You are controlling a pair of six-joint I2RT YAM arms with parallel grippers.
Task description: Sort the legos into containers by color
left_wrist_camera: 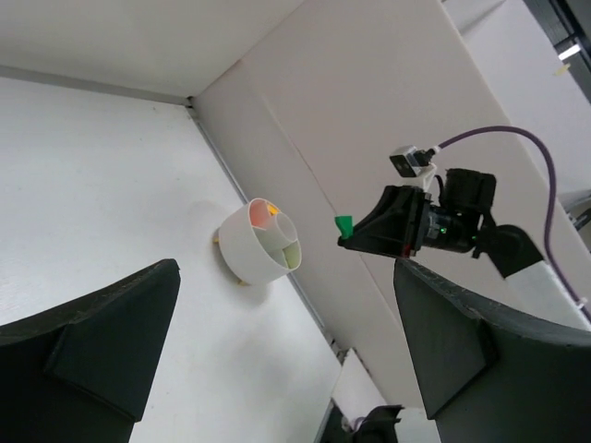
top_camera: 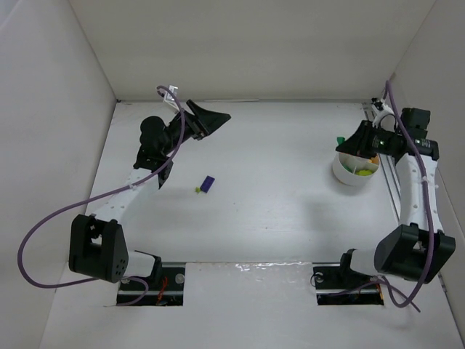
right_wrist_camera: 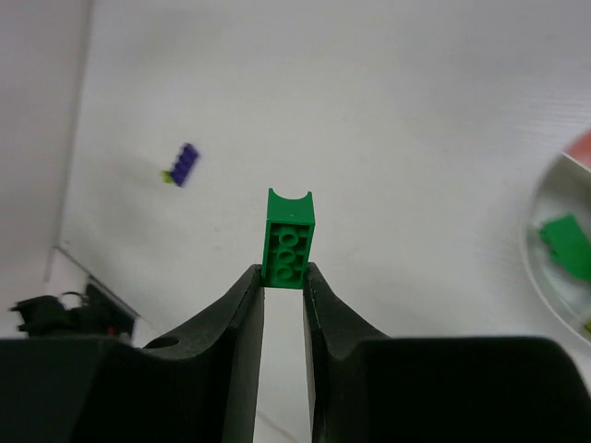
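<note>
The matching piece in my right gripper turns and comes down next for release over the wedge with the dark green lego [top_camera: 346,168], which lies below the fingers.
My right gripper [right_wrist_camera: 283,277] is shut on a dark green lego [right_wrist_camera: 288,238], which sticks out past the fingertips. In the top view it hangs at the far left rim of the round white bowl [top_camera: 347,177], whose wedge containers hold yellow and green pieces. A second dark green lego [right_wrist_camera: 568,245] lies in one wedge. A purple lego [top_camera: 208,184] and a tiny lime green lego [top_camera: 197,189] lie together on the table left of centre. My left gripper [top_camera: 209,122] is open and empty, raised at the back left. In its own view it faces the bowl [left_wrist_camera: 242,249] and the held green lego [left_wrist_camera: 343,224].
White walls close in the table at the back and on both sides. A metal rail [top_camera: 390,182] runs along the right wall just to the right of the bowl. Both arm bases stand at the near edge.
</note>
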